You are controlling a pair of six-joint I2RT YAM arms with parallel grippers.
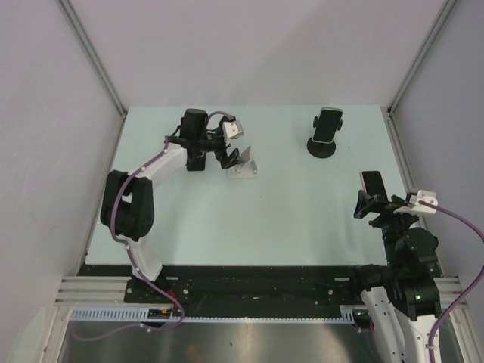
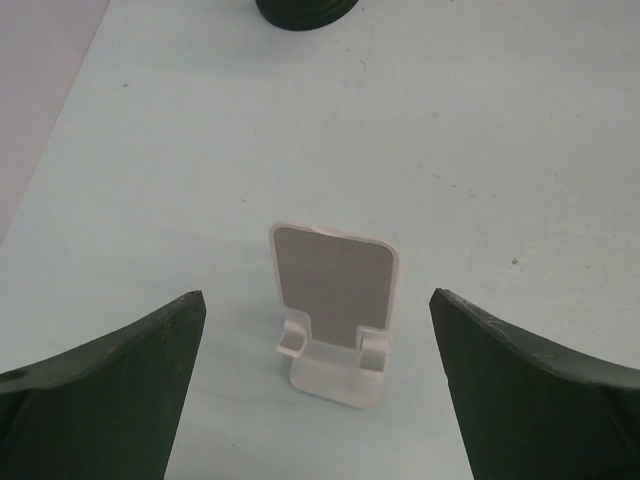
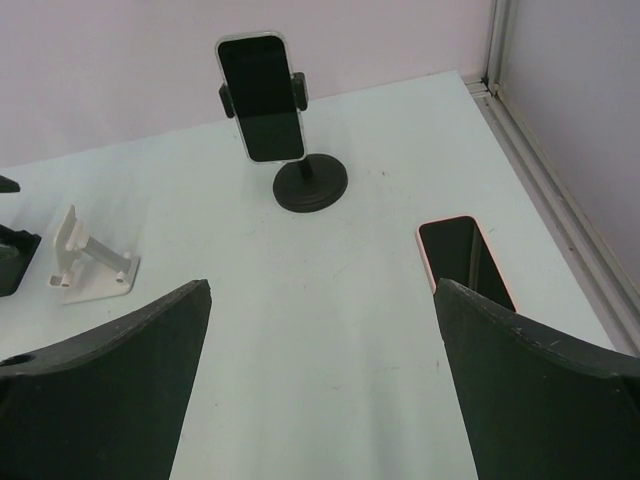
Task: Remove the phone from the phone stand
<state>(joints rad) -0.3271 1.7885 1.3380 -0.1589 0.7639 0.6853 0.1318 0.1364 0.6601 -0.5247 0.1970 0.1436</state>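
The white stand's upright back plate (image 1: 246,154) (image 2: 335,278) is still beyond the open fingers of my left gripper, so I need to move the gripper to the right in the top view next, onto the back plate.
A dark-screened phone (image 3: 260,96) sits upright, clamped in a black round-based phone stand (image 3: 311,185) at the back right of the table; both show in the top view (image 1: 327,127). A white phone stand (image 2: 335,310) stands empty at the table's middle back (image 1: 242,163). A pink-edged phone (image 3: 463,256) lies flat on the table at the right (image 1: 372,181). My left gripper (image 2: 315,295) is open and empty, its jaws on either side of the white stand without touching it (image 1: 225,153). My right gripper (image 3: 322,285) is open and empty, raised above the table, well short of the pink phone (image 1: 368,206).
Grey walls and metal frame rails enclose the pale green table (image 1: 287,219) on three sides. The white stand also shows at the left of the right wrist view (image 3: 88,257). The black stand's base (image 2: 302,10) shows at the top edge of the left wrist view.
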